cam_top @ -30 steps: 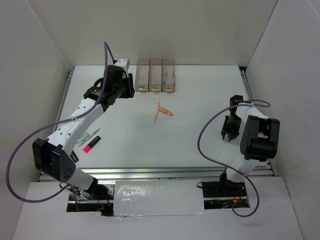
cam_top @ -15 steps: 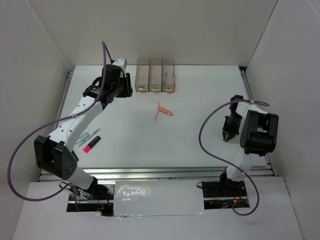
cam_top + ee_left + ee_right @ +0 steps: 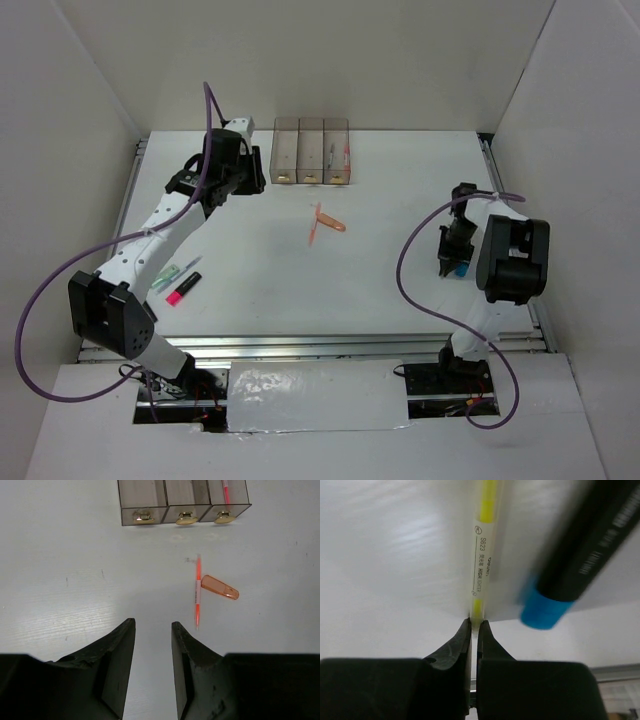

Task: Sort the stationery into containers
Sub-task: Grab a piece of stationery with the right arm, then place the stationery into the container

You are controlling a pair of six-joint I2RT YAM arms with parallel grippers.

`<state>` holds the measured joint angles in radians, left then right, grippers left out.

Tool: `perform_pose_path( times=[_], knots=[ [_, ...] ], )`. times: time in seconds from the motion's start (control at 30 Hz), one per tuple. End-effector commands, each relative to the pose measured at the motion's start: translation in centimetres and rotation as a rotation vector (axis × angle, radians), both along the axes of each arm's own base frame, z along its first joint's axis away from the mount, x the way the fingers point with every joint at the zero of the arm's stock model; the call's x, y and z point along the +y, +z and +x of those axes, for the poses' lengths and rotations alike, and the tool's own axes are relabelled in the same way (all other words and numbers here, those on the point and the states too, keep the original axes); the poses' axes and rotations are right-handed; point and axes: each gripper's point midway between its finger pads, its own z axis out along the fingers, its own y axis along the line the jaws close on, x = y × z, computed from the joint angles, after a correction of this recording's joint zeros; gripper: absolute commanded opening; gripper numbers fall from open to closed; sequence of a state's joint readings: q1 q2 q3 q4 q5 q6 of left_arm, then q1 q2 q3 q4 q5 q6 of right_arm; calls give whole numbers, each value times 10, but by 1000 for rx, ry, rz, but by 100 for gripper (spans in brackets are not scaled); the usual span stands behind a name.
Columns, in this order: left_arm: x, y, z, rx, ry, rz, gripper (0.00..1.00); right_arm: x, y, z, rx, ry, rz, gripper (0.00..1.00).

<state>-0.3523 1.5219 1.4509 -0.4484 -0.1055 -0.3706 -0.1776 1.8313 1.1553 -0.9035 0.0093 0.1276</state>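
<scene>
My right gripper will next lift over the pink pen's bin to release, as that bin is outward and to its left in the top view.
My right gripper is shut on the end of a pale pen with a yellow core. A black marker with a blue end lies right beside it. In the top view the right gripper is at the right of the table, with the blue tip next to it. My left gripper is open and empty, and in the top view it is just left of the three joined bins. An orange pen and an orange cap lie in front of the bins.
A pink highlighter with a black cap, a pale green pen and a thin bluish pen lie at the left, by the left arm. The right bin holds a pink pen. White walls enclose the table.
My right gripper has shifted slightly left and away from me, and the blue-tipped marker now shows beside it. The left arm swung slightly left early on, then held still.
</scene>
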Motion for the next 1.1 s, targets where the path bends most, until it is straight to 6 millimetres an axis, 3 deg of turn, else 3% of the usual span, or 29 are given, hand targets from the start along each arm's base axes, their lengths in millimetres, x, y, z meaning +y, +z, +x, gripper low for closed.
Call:
perform_pose_path(
  times=[0.0,0.2,0.23,0.27,0.3,0.33,0.37,0.4,0.47,0.5,0.57,0.6,0.73,0.97,1.0,1.07],
  knots=[
    [2,14,2,-52,-4,-18,47,28,25,37,-115,140,35,0],
    [11,18,-4,-85,-108,62,53,61,86,95,-299,269,67,0],
    [15,16,-6,-68,-134,47,54,80,106,110,-358,325,74,0],
    [19,14,-10,-66,-163,44,72,86,113,118,-383,345,76,0],
    [20,12,-13,-59,-184,25,76,93,136,136,-457,365,75,0],
    [26,11,-15,-50,-210,-12,88,105,143,146,-486,397,78,0],
    [30,8,-19,-45,-218,-25,90,112,152,156,-519,411,72,0],
    [38,6,-19,-39,-205,-35,91,118,180,175,-603,423,54,0],
    [45,3,-21,-35,-195,-48,92,141,187,196,-639,468,44,0],
    [52,2,-21,-38,-177,-50,92,148,203,218,-704,478,18,0],
    [58,1,-23,-45,-166,-58,92,172,230,237,-802,515,14,0],
    [62,0,-23,-48,-155,-60,92,179,222,248,-809,522,2,0],
    [70,-4,-29,-47,-139,-65,92,213,221,272,-902,550,-31,0],
    [85,-10,-36,-42,-108,-64,92,245,208,312,-1034,488,18,0],
    [86,-11,-38,-39,-106,-65,92,248,198,319,-1032,483,21,0],
    [88,-13,-40,-34,-105,-66,92,256,201,328,-1071,476,42,0]
  ],
)
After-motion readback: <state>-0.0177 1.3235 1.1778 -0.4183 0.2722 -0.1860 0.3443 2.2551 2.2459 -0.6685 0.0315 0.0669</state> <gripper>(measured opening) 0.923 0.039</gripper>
